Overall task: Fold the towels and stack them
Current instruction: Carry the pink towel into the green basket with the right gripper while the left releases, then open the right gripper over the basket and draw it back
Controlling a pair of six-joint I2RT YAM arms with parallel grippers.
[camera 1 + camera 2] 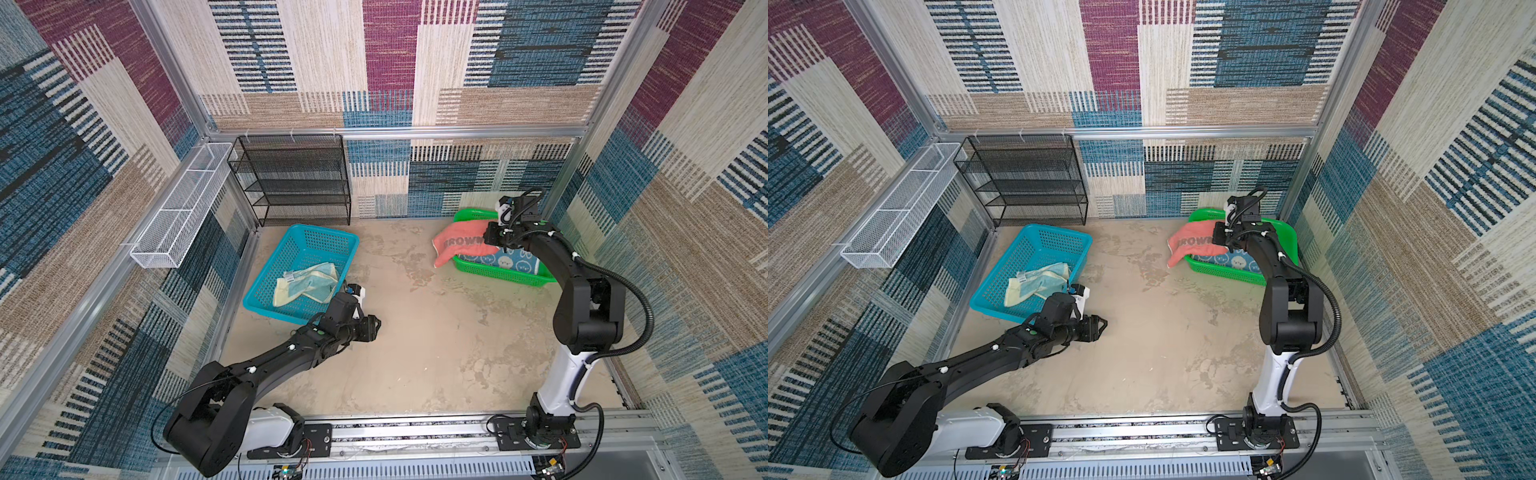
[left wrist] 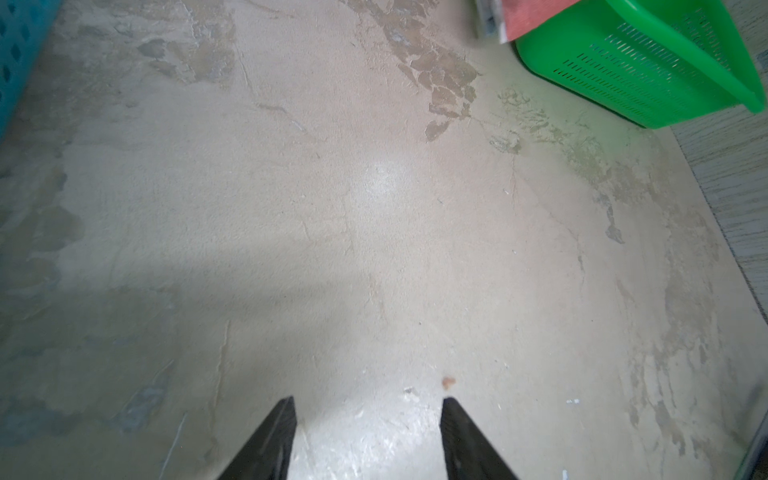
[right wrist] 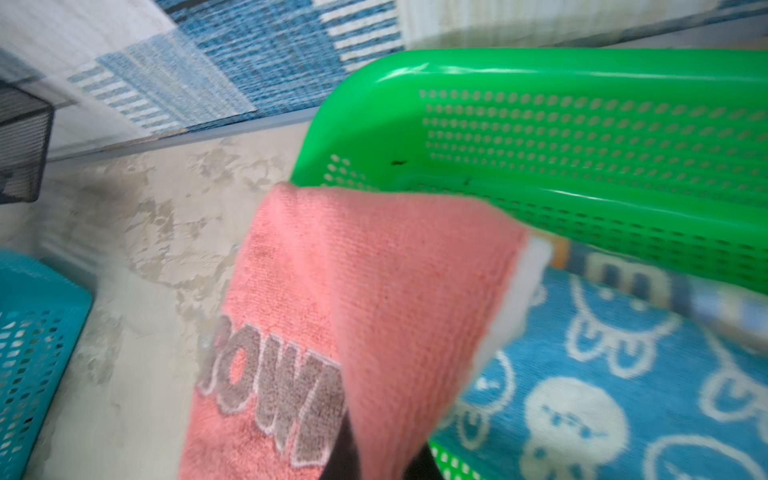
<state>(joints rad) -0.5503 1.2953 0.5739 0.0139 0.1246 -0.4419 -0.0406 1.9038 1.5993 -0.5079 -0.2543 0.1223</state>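
Observation:
My right gripper moves away from the blue basket [image 1: 299, 245] and down onto the blue towel's uncovered end [image 1: 525, 261] next. There it releases the coral towel's fold, as this towel overhangs the green basket's rim.
A coral towel [image 1: 455, 245] with brown lettering hangs over the left rim of the green basket [image 1: 498, 275] at the back right. My right gripper [image 3: 376, 457] is shut on a fold of it [image 3: 374, 291]. Under it in the basket lies a blue towel [image 3: 602, 395] with white faces, also seen in a top view [image 1: 1237, 262]. A cream towel [image 1: 305, 282] lies crumpled in the blue basket [image 1: 299, 245] at the left. My left gripper [image 1: 376, 326] hovers open and empty over bare floor beside that basket's near corner, as the left wrist view [image 2: 368, 409] confirms.
A black mesh shelf [image 1: 295, 178] stands against the back wall at the left. A white wire tray [image 1: 183, 208] hangs on the left wall. Patterned walls close the floor on three sides, and a metal rail [image 1: 415, 432] with the arm bases runs along the front.

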